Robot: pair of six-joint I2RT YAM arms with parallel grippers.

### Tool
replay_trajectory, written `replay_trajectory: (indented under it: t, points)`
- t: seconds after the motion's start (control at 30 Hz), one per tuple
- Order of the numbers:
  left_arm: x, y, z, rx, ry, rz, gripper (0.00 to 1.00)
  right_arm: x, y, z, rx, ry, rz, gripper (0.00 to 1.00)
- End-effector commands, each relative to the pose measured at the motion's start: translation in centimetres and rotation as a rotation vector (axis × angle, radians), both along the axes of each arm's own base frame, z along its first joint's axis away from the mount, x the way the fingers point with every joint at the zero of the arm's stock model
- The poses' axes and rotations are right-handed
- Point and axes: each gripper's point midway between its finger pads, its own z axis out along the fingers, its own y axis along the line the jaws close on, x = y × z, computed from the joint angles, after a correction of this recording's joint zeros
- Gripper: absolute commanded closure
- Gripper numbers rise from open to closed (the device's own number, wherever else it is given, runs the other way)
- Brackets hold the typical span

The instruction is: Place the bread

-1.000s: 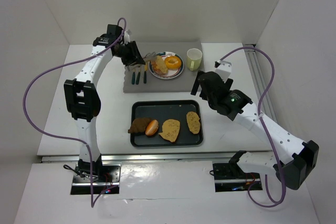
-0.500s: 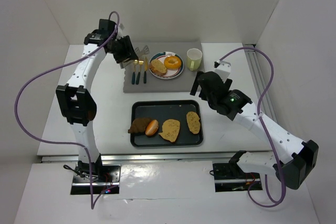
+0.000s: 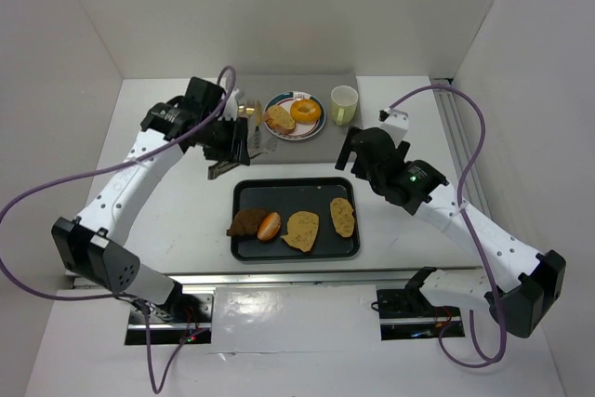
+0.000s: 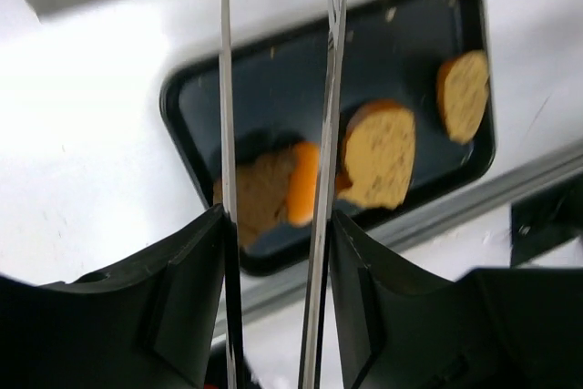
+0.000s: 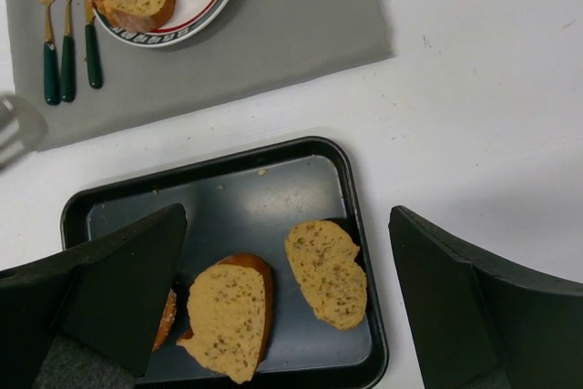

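My left gripper needs to move back and down and close the empty tongs on the bread slice (image 3: 280, 118) beside the orange roll, because the slice is below and back from my left gripper.
My left gripper (image 3: 231, 143) is partly closed on metal tongs (image 3: 219, 171), whose two thin blades (image 4: 330, 134) run between the jaws in the left wrist view. It hangs over the grey mat's front left edge, just beyond the black tray (image 3: 279, 197). The tray holds several breads: a dark piece (image 3: 246, 222), an orange roll (image 3: 269, 226) and two slices (image 3: 301, 230), (image 3: 342, 217). A bread slice (image 3: 280, 118) and an orange bun (image 3: 306, 112) lie on the plate (image 3: 295, 132). My right gripper (image 3: 358, 151) is open and empty above the tray's far right corner (image 5: 346, 157).
A yellow-green cup (image 3: 344, 104) stands on the grey mat (image 3: 307, 148) to the right of the plate. Green-handled cutlery (image 5: 68, 52) lies on the mat left of the plate. White walls close in the table on three sides.
My left arm has swung from the far side of the mat near the plate back toward the tray, tongs still held. The bread slice stays on the plate. The right arm has not moved.
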Motion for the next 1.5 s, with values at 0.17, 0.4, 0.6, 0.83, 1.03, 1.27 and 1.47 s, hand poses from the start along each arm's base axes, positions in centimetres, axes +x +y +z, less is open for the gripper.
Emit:
replay_trajectory:
  t: [0.17,0.4,0.6,0.83,1.03,1.27,1.47]
  points:
    - [-6.6,-1.8,-2.4,0.076,0.061,-0.149,0.43,0.8,1.1,-0.3,0.025,0.0,0.028,0.01]
    - [-10.5,-5.8,-4.3,0.062,0.155,-0.296,0.38,0.7,1.7,-0.3,0.039,0.003,0.056,0.01]
    - [-11.1,-7.5,-6.2,0.067,0.211,-0.248,0.39,0.4,1.5,-0.5,0.033,0.01,0.055,0.01]
    - [-12.5,-7.2,-10.3,0.089,0.359,-0.308,0.39,0.3,1.3,-0.9,0.017,0.018,0.064,0.01]
    - [-13.8,-7.6,-10.7,0.06,0.426,-0.353,0.42,0.3,1.3,-0.9,0.017,0.018,0.064,0.01]
    - [-13.6,-7.6,-9.7,0.057,0.425,-0.366,0.82,0.3,1.2,-1.3,0.014,0.022,0.052,0.01]
    - [-11.9,-7.5,-7.5,0.036,0.376,-0.336,1.0,0.3,1.2,-1.3,0.014,0.022,0.052,0.01]
